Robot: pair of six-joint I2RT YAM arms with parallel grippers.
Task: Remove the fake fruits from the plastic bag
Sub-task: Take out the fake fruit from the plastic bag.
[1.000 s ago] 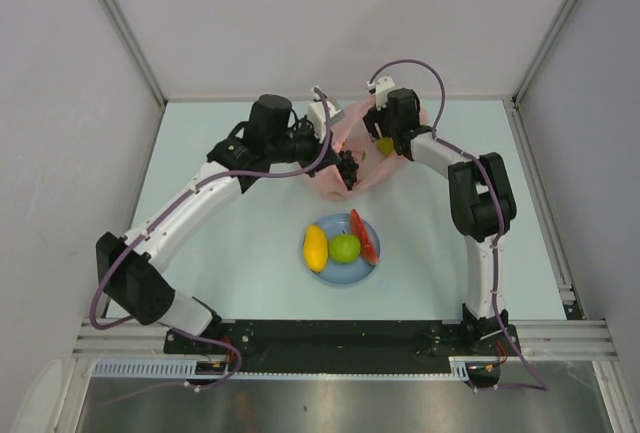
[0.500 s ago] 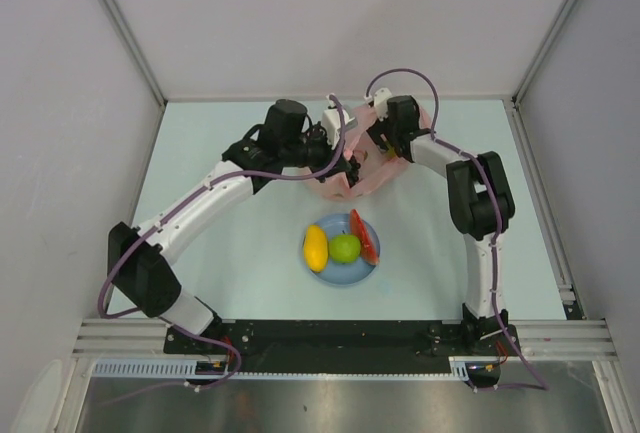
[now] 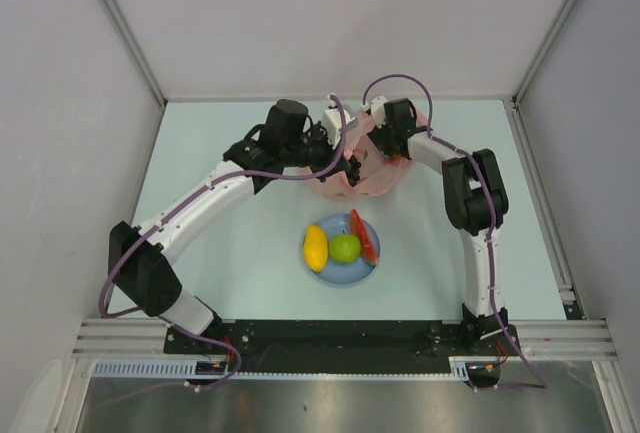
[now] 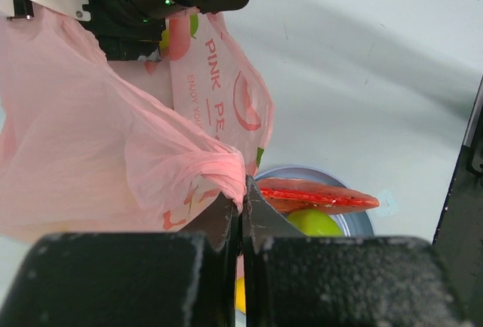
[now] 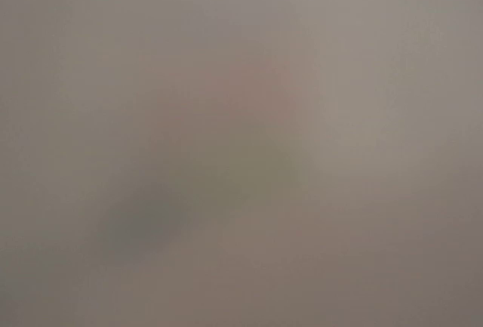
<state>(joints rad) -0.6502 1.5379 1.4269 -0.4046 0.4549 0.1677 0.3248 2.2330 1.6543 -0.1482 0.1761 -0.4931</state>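
My right gripper rises from the bag's opening next and swings back over the plate's bare near side to release, since that free spot lies back from it.
The pink plastic bag (image 3: 368,175) lies at the back middle of the table. It fills the left of the left wrist view (image 4: 98,146). My left gripper (image 4: 242,191) is shut on a bunched fold of the bag's edge; in the top view it sits at the bag's left side (image 3: 348,165). My right gripper (image 3: 385,148) reaches down into the bag's mouth, its fingers hidden by the plastic. The right wrist view is a grey-pink blur. On the light blue plate (image 3: 340,276) lie a yellow fruit (image 3: 316,247), a green fruit (image 3: 345,247) and a red slice (image 3: 364,235).
The plate stands in front of the bag, near the table's middle. It also shows in the left wrist view (image 4: 355,220) with the red slice (image 4: 317,194) and green fruit (image 4: 315,223). White walls enclose the table on three sides.
My left arm has moved slightly right, still holding the bag's left edge. My right gripper has moved a little left and deeper into the bag. The fruits on the plate have not moved.
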